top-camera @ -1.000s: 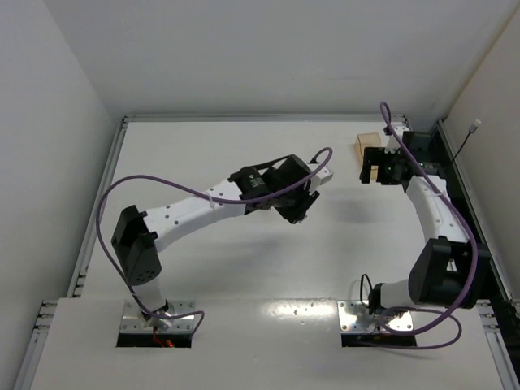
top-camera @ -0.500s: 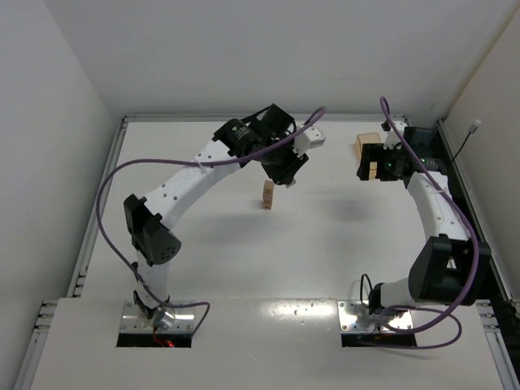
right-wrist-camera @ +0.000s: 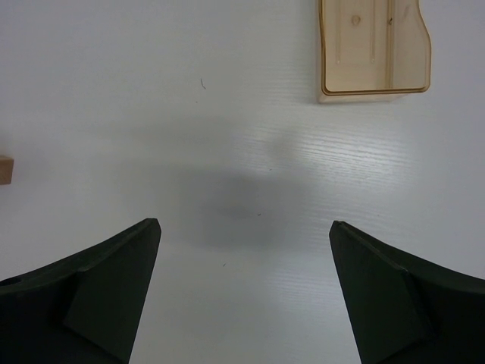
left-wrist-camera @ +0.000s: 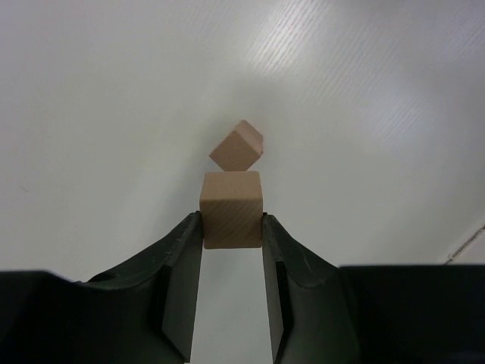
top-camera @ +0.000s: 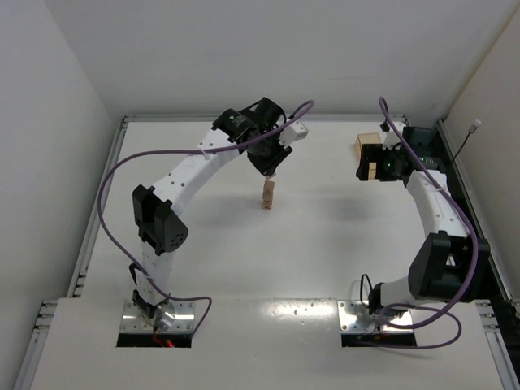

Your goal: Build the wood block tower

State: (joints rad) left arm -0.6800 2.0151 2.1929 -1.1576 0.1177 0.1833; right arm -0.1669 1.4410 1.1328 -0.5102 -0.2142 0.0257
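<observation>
The tower's top block (left-wrist-camera: 236,152) below the fingertips is bare, so the left gripper will lower the held cube (left-wrist-camera: 231,203) onto it and let go.
The tower (top-camera: 267,195) is a short tan column of wood blocks standing in the middle of the table. My left gripper (top-camera: 272,168) hangs just behind and above it. In the left wrist view this gripper (left-wrist-camera: 231,221) is shut on a plain tan cube (left-wrist-camera: 231,203) held at its fingertips. Just beyond it lies the tower's top block (left-wrist-camera: 237,147), turned at an angle. I cannot tell whether the two touch. My right gripper (top-camera: 371,167) is wide open and empty (right-wrist-camera: 244,226) above bare table.
A translucent tan plastic tray (top-camera: 366,144) lies at the far right, just behind my right gripper, and shows in the right wrist view (right-wrist-camera: 373,47). A tan wooden piece (right-wrist-camera: 5,170) is cut off at that view's left edge. White walls close in the table's sides.
My left arm swung from the table's middle toward the far side, uncovering the tower, and its gripper now sits just behind the tower's top. The right arm barely moved.
</observation>
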